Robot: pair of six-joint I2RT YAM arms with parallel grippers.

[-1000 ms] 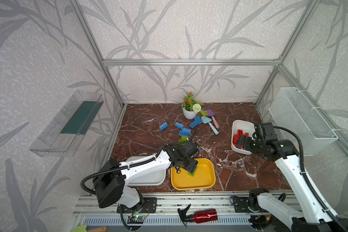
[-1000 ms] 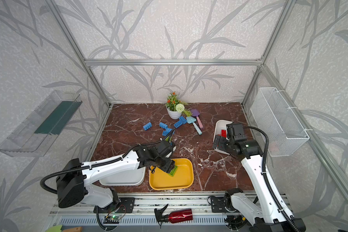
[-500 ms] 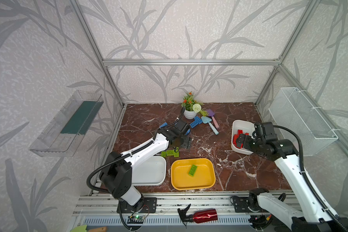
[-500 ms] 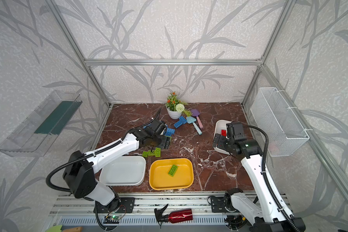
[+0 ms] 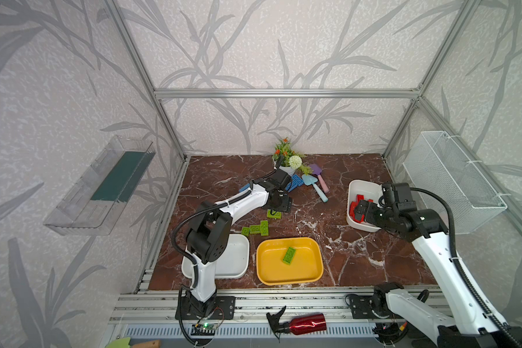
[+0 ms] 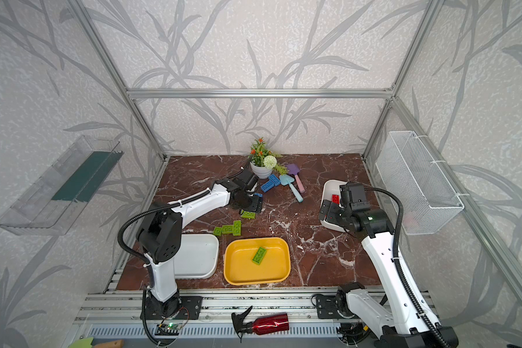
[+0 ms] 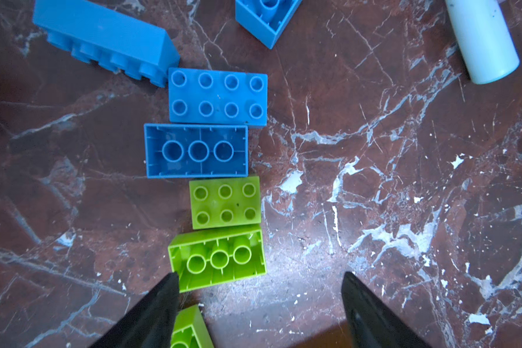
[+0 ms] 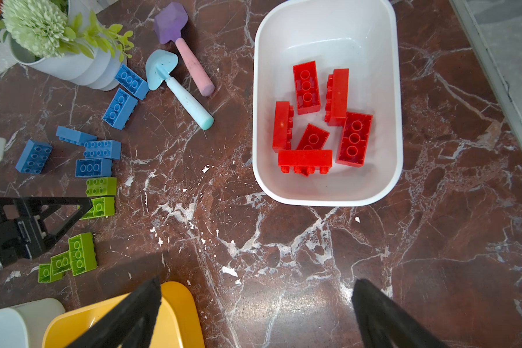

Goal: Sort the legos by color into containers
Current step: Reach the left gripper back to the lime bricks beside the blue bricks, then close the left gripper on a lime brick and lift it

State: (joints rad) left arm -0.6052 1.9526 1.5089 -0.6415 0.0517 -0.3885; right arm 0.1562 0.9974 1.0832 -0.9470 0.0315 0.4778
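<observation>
Neighboring legos crowd both long sides of the green studded lego [image 7: 225,203]. My left gripper will next move outward and down over it, with its fingers at the lego's short ends.
My left gripper [image 7: 259,275] hangs open over the marble floor with nothing between its fingers. One fingertip is next to an upturned lime green lego [image 7: 217,259]. Beyond it lie a green studded lego [image 7: 225,203] and blue legos [image 7: 217,96]. In both top views a cluster of green legos [image 5: 256,229] lies in front of the left gripper [image 5: 279,205]. The yellow container [image 5: 305,265] holds one green lego [image 5: 289,255]. A white container [image 5: 235,259] at the front left holds nothing. Several red legos [image 8: 306,87] lie in the right white container [image 8: 329,30]. My right gripper [image 8: 255,284] is open over bare floor beside it.
A white flower pot [image 5: 285,168] and pastel toy shovels [image 5: 317,183] stand at the back with more blue legos [image 5: 296,180]. A wire mesh basket [image 5: 452,180] hangs on the right wall, a clear shelf [image 5: 103,186] on the left. A red spray bottle [image 5: 302,322] lies in front.
The left gripper let a green lego go into the yellow container, then swung back over the loose legos and stands open. The right arm has not moved.
</observation>
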